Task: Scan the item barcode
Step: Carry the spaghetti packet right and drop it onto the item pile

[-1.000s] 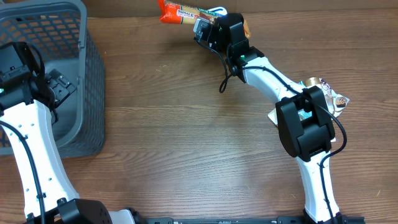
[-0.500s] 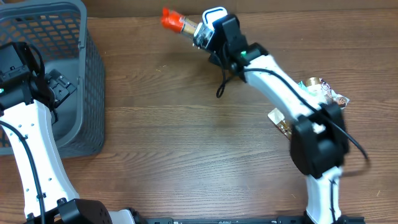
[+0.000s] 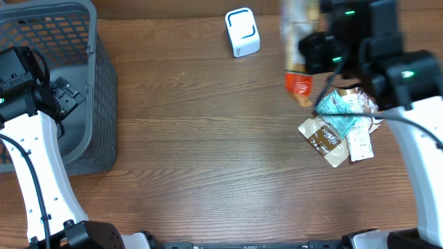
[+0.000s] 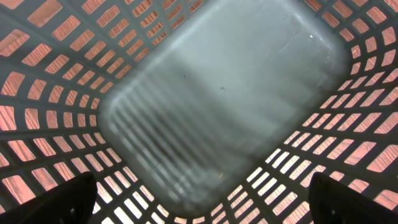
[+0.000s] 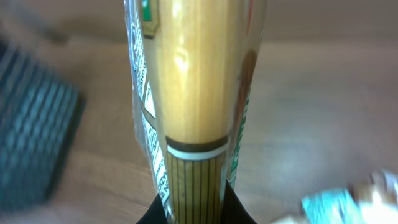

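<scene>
The right gripper swings down and to the right in the overhead view next, over the pile of snack packets, and releases the item where others already lie.
The item is a long spaghetti pack point(image 3: 296, 41) with a tan wrapper and an orange end, blurred in the overhead view. My right gripper point(image 3: 310, 54) is shut on it at the back right, to the right of the white barcode scanner point(image 3: 242, 32). In the right wrist view the pack point(image 5: 194, 93) stands up from between the fingers of the right gripper point(image 5: 196, 208). My left gripper point(image 3: 66, 97) hangs open over the grey basket point(image 3: 97, 76). Its wrist view looks down on the bare basket floor point(image 4: 224, 99), and nothing lies between the fingers of the left gripper point(image 4: 205, 208).
A pile of snack packets point(image 3: 339, 128) lies at the right under the right arm, and a teal one point(image 5: 339, 202) shows at the corner of the right wrist view. The basket fills the left edge of the table.
My right arm has swung the spaghetti pack away from the scanner, to the right, toward the pile of packets. The left arm has not moved.
</scene>
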`<state>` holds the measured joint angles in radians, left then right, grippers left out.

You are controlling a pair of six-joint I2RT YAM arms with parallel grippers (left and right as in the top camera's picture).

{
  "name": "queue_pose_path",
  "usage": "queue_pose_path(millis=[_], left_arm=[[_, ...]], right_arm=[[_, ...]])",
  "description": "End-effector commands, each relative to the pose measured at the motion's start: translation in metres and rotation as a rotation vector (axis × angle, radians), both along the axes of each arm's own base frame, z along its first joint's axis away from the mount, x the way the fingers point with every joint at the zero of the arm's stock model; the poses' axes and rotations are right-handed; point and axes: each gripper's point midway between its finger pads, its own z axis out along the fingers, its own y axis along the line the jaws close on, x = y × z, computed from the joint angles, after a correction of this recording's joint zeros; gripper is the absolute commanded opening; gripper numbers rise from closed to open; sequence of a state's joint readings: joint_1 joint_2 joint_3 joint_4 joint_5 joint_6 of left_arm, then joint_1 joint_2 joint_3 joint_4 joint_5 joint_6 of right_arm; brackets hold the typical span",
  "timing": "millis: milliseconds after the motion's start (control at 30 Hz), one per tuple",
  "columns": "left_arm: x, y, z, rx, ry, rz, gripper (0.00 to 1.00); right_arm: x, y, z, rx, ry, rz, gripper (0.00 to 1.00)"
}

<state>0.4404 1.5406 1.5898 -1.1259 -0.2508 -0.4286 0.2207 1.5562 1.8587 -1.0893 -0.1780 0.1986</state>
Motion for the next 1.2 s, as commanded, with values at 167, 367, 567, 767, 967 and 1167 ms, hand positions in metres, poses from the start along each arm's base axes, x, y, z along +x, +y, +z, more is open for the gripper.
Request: queue_pose_path(millis=[167,367,567,767,967,1167], left_arm=[[0.001,-0.002,-0.003,-0.015,-0.004,0.008,1.0],[0.001,-0.002,-0.003,-0.015,-0.004,0.008,0.99],[0.001,-0.002,-0.003,-0.015,-0.004,0.008,1.0],[0.001,-0.002,-0.003,-0.015,-0.004,0.008,1.0],[0.001,-0.002,-0.003,-0.015,-0.004,0.008,0.99],[0.001,-0.002,-0.003,-0.015,-0.005,0.009,1.0]], right_arm=[[-0.008,-0.149,-0.011,0.278,0.17,-0.694,0.04],[-0.022,-0.213,-0.076,0.258,0.306,-0.998,0.04],[-0.034,-0.237,-0.157,0.238,0.448,-1.155,0.04],[-0.029,-0.219,-0.191,0.22,0.481,-0.993,0.04],[-0.032,-0.203,-0.196,0.131,0.505,-0.845,0.31],[-0.035,-0.181,-0.197,0.087,0.525,-0.678,0.88]])
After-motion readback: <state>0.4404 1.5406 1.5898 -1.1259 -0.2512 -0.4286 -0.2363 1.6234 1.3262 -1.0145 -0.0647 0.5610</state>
